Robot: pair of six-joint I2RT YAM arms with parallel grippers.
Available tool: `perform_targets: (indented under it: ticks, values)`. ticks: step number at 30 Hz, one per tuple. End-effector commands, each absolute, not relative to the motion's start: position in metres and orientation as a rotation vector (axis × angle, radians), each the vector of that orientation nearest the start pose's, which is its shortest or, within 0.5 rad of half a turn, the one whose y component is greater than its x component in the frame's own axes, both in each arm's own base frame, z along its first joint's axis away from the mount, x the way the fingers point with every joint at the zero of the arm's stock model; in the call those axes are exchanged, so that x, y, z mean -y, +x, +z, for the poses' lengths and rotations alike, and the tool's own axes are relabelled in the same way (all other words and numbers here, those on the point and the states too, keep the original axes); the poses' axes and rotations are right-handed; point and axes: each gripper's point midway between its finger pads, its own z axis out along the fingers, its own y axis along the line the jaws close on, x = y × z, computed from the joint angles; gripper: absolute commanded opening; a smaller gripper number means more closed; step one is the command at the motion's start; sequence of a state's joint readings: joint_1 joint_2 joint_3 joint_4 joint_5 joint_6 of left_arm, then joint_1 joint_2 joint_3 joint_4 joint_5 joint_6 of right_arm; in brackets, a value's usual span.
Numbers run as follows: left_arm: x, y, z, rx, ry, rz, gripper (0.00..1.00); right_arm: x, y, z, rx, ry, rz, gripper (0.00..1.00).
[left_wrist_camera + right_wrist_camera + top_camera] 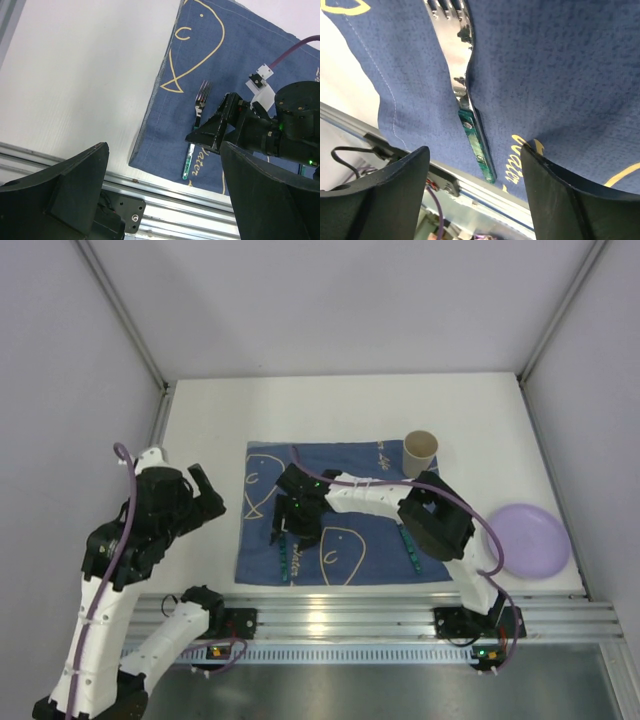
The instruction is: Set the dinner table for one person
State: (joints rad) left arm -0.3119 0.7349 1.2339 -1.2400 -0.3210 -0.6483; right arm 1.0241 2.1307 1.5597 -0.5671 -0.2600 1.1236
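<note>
I will first lift my right gripper from the fork (283, 558), then move it over the cloth (345, 550) and lower it onto the purple plate's rim on the cloth side.
On the white dinner table (200, 420) lies a blue cloth (345, 550) with line drawings. A fork (283, 558) with a green handle rests flat on the cloth's left part, tines pointing away. My right gripper (292, 518) hovers low over it and is open. In the right wrist view the fork (470, 117) lies between the spread fingers (395, 185), touching neither. My left gripper (205, 495) stands open over bare table left of the cloth, holding nothing. The left wrist view shows the fork (198, 117) and the right gripper (215, 136) above its handle.
A second green-handled utensil (410, 548) lies on the cloth's right part. A paper cup (421, 452) stands at the cloth's far right corner. A purple plate (532, 540) sits on the table at the right. A silver rail (350, 605) runs along the near edge.
</note>
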Motion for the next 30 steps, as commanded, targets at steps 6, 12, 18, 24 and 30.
perform_targets:
  ticks: [6, 12, 18, 24, 30]
  values:
    - [0.037, 0.202, 0.28, -2.195, -0.5, -0.176, 0.98, -0.406, 0.232, 0.176, -2.708, -0.146, 0.793, 0.75]
    - [0.054, 0.231, 0.257, -2.234, -0.445, -0.201, 0.98, -0.23, 0.259, 0.248, -2.463, 0.039, 0.434, 0.8]
    - [0.086, 0.279, 0.235, -2.255, -0.4, -0.304, 0.98, -0.042, 0.24, 0.204, -2.512, 0.433, 0.032, 0.85]
    - [0.115, 0.327, 0.226, -2.273, -0.342, -0.375, 0.98, 0.019, 0.225, 0.156, -2.557, 0.813, -0.083, 0.82]
    - [0.13, 0.355, 0.223, -2.288, -0.259, -0.392, 0.98, 0.055, 0.227, 0.104, -2.617, 1.073, -0.116, 0.75]
